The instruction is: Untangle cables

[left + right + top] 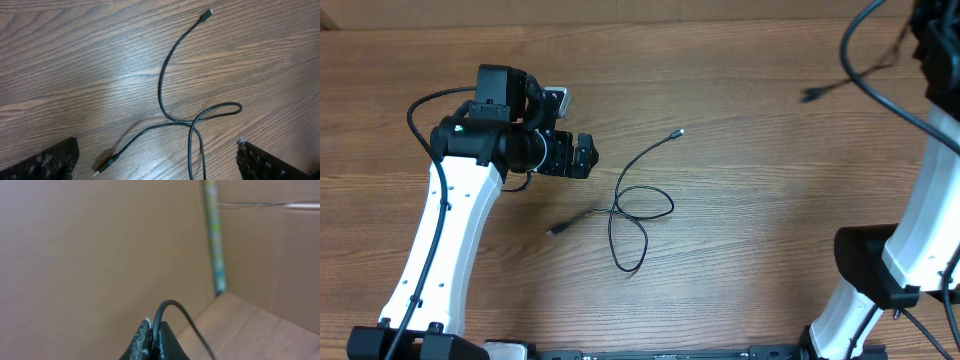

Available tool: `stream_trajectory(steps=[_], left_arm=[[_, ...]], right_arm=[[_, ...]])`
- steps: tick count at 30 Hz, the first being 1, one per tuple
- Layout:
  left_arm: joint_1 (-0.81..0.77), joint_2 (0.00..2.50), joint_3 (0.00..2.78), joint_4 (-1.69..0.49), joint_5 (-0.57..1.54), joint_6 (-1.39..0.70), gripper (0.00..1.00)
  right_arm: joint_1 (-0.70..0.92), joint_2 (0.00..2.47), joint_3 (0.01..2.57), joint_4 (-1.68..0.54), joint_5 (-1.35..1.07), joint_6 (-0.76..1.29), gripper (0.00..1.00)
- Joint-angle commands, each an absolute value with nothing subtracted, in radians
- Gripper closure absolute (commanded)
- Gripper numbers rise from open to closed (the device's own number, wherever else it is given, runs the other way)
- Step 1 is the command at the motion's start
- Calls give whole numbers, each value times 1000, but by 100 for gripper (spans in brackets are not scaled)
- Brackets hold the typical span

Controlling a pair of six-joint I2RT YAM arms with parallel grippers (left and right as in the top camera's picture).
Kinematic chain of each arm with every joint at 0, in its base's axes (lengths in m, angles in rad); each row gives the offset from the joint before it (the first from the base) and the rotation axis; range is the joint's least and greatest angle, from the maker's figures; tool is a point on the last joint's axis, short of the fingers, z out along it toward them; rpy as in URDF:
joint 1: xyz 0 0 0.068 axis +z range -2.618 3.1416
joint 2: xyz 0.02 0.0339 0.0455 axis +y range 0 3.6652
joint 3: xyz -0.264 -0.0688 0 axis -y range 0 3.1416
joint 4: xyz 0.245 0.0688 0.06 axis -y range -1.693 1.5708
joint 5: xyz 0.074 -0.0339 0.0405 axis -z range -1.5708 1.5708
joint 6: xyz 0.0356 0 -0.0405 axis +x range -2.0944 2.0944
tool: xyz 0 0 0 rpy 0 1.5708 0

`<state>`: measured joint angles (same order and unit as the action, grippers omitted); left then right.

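Observation:
The cable will go down toward the right in the overhead view with my right gripper, which will release it at the right side of the table, since that side of the table is clear of the crossed loop.
One thin black cable [642, 207] lies on the wooden table in a crossed loop, with plug ends at the upper right [678, 132] and lower left [552, 232]. In the left wrist view the same cable [165, 95] lies ahead of and between my fingers. My left gripper [582, 155] [157, 170] is open and empty, just left of the loop. My right gripper [156, 339] is raised at the far right [932, 45] and shut on a second black cable [165, 307], whose plug end [810, 96] dangles above the table.
The wooden table [760, 220] spans the view. Brown cardboard walls [90, 245] stand behind it. Thicker black arm cables [890, 100] run along the left arm [415, 115] and the right arm.

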<state>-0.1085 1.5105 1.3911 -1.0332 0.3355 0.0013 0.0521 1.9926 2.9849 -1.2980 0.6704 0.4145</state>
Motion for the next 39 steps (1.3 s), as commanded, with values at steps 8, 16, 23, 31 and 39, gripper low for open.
stream_trajectory(steps=[8,16,23,31,39], left_arm=[[-99,1517,1410,-1035,332,-7,0],[-99,1517,1410,-1035,332,-7,0],[-99,1517,1410,-1035,332,-7,0],[-99,1517,1410,-1035,332,-8,0],[-99,1517,1410,-1035,332,-7,0]], right_arm=[[-143,2006,2968,-1352,673,420,96],[-260,2007,2867,-1383,536,420,96],[-357,2007,2661,-1353,537,434,96],[-496,2008,2400,-1222,507,506,96],[-648,2008,2231,-1102,347,506,96]])
